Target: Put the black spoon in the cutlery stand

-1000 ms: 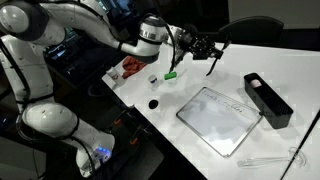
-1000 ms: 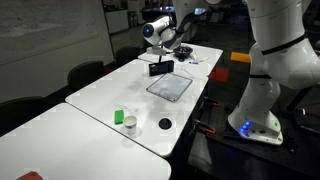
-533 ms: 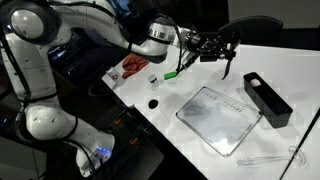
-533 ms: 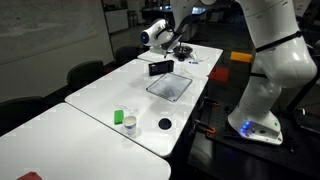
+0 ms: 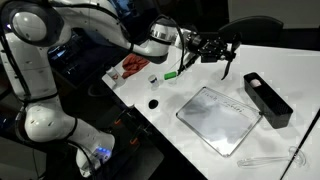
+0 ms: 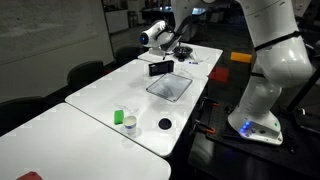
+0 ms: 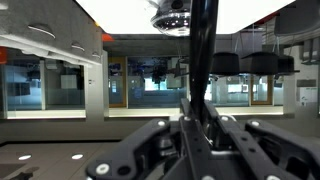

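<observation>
The spoon [image 5: 228, 64] goes over the cutlery stand's open top [image 5: 265, 93] next, as that top lies below and off to the gripper's side. Its hanging handle then goes in and my gripper releases.
My gripper [image 5: 220, 48] is shut on the black spoon [image 5: 228, 64], whose thin handle hangs down from the jaws above the white table. In the wrist view the jaws [image 7: 196, 108] pinch the dark handle [image 7: 201, 50], which runs up the picture. The cutlery stand [image 5: 268, 99], a long black box, lies on the table to the right of and below the spoon, apart from it. In the other exterior view the gripper [image 6: 181, 42] hovers just beyond the stand [image 6: 160, 68].
A flat white-grey board [image 5: 217, 119] lies next to the stand, also seen in an exterior view [image 6: 170, 85]. A small black knob [image 5: 153, 103], a green object [image 5: 172, 73] and a red item [image 5: 133, 66] sit nearer the arm's base. A clear utensil [image 5: 270, 157] lies near the table edge.
Over the last second the gripper has carried the spoon sideways toward the cutlery stand and turned it. The gripper has moved only a little with the spoon in the last half second.
</observation>
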